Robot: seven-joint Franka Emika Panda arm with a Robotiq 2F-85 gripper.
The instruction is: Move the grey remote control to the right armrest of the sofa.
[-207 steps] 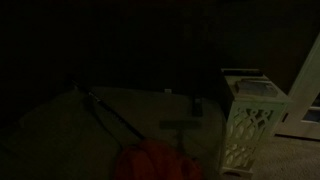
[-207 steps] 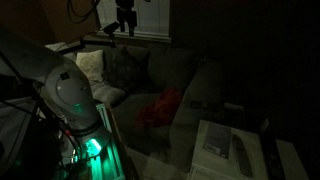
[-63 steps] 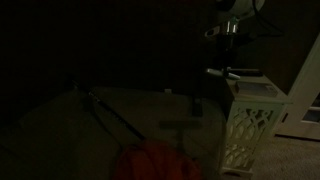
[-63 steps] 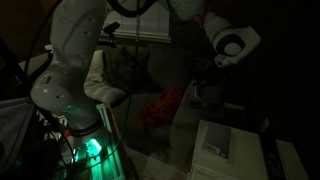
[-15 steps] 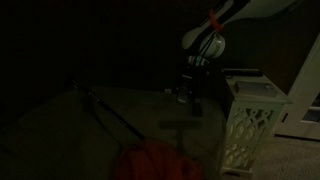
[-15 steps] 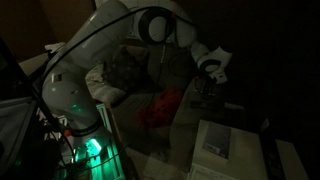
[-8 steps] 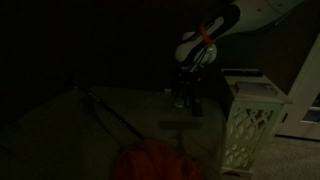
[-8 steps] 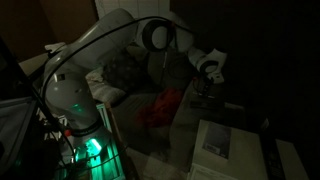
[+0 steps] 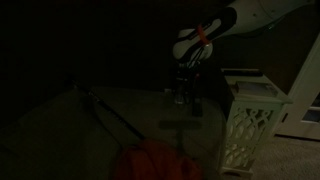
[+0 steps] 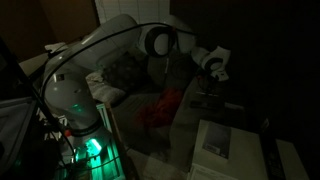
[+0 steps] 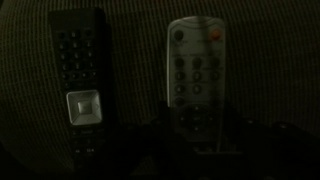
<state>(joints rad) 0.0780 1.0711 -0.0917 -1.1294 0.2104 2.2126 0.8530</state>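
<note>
My gripper needs to move gently down a little onto the sofa's ribbed cloth beside the black remote next and let go of the grey remote control (image 11: 197, 70), because the cloth is just below.
The wrist view shows the grey remote control (image 11: 197, 70) lying lengthwise on the sofa's ribbed cloth (image 11: 135, 60), its red button at the far end. My gripper (image 11: 200, 140) is shut on its near end, with the dark jaws on either side. In both exterior views the gripper (image 9: 183, 92) (image 10: 205, 86) hangs low over the sofa (image 10: 170, 72) at an armrest. The room is very dark, and the remote itself is not distinguishable in those views.
A black remote (image 11: 80, 70) lies parallel, just left of the grey one. A white lattice side table (image 9: 250, 112) stands beside the sofa. A red object (image 9: 150, 160) (image 10: 158, 108) lies on the seat, a thin rod (image 9: 110, 115) runs diagonally, and patterned cushions (image 10: 125, 70) sit at the back.
The arm has moved a long way down and across toward the armrest. The jaws have stayed shut.
</note>
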